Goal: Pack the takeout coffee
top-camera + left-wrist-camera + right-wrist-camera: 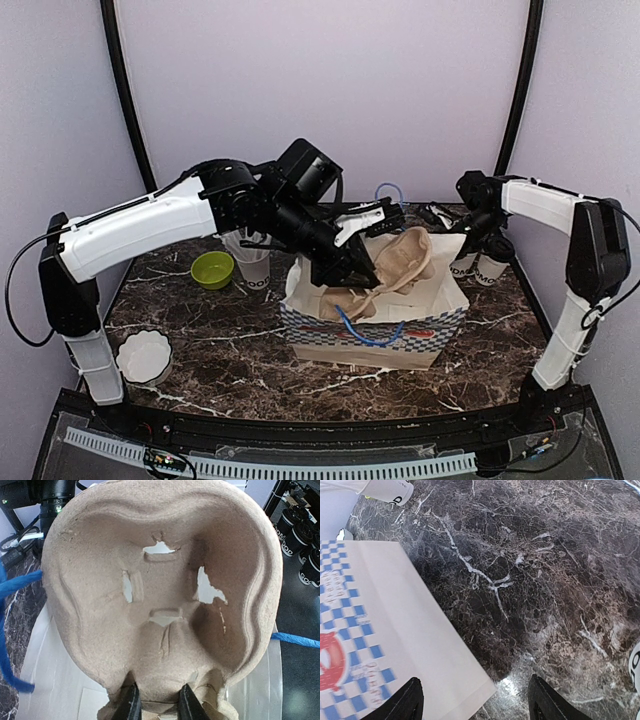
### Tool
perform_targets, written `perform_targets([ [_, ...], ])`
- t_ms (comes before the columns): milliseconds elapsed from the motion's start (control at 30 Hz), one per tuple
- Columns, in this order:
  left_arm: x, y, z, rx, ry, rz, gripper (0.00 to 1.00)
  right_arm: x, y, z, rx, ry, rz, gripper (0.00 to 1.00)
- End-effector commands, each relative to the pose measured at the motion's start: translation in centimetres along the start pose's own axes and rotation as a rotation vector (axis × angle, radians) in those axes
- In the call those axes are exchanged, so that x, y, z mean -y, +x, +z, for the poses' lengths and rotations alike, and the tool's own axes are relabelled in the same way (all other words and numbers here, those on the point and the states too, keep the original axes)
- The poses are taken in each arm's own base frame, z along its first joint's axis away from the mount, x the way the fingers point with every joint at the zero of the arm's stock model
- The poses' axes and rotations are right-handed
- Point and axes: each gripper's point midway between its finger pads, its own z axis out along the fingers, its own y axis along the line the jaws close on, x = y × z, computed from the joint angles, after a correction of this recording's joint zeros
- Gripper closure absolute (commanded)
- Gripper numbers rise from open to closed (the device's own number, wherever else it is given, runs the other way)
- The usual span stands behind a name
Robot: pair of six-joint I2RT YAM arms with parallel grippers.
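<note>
The pulp cup carrier (160, 580) should go down into the white paper bag next, and my left gripper will let go of it on the bag's bottom. The bag's open inside is below that gripper.
Four takeout coffee cups (482, 262), white with black lids, stand at the table's right side behind the bag; they also show as the coffee cups (296, 534) at the top right of the left wrist view. My left gripper (365, 270) hangs over the open bag. In the left wrist view this left gripper (159, 705) is shut on the narrow middle of the brown pulp cup carrier (160, 580), which is tilted up. My right gripper (470, 235) hovers by the cups. In its own view the right gripper (479, 705) is open with the bag's corner between its fingers.
The white paper bag (375, 325) with blue checks and blue handles stands mid-table; its corner (395, 630) lies by my right fingers. A white cup with straws (250, 262), a green bowl (212, 268) and a white bowl (143, 355) sit left. The table (230, 340) is dark marble.
</note>
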Motion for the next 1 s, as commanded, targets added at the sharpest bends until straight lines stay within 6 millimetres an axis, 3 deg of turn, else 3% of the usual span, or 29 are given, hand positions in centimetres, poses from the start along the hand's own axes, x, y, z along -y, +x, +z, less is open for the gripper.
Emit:
perform_targets([
  [0, 0.6, 0.8, -1.3, -0.077, -0.045, -0.067, 0.8, -0.8, -1.8, 0.9, 0.007, -0.036, -0.031, 0.28],
  [167, 0.0, 3.0, -1.2, -0.166, -0.11, -0.064, 0.8, -0.8, -2.7, 2.2, -0.009, -0.048, -0.056, 0.28],
  [400, -1.9, 4.2, -0.9, -0.26, -0.203, -0.028, 0.8, -1.2, -3.0, 3.6, -0.044, -0.071, -0.073, 0.28],
  [600, -2.8, 6.6, 1.6, -0.371, -0.196, -0.03, 0.79, -1.1, -2.8, 2.6, -0.04, -0.021, -0.101, 0.28],
  [967, -3.3, 8.7, 4.8, -0.442, -0.157, -0.056, 0.79, -2.4, -1.6, 1.1, -0.022, -0.009, -0.137, 0.27],
])
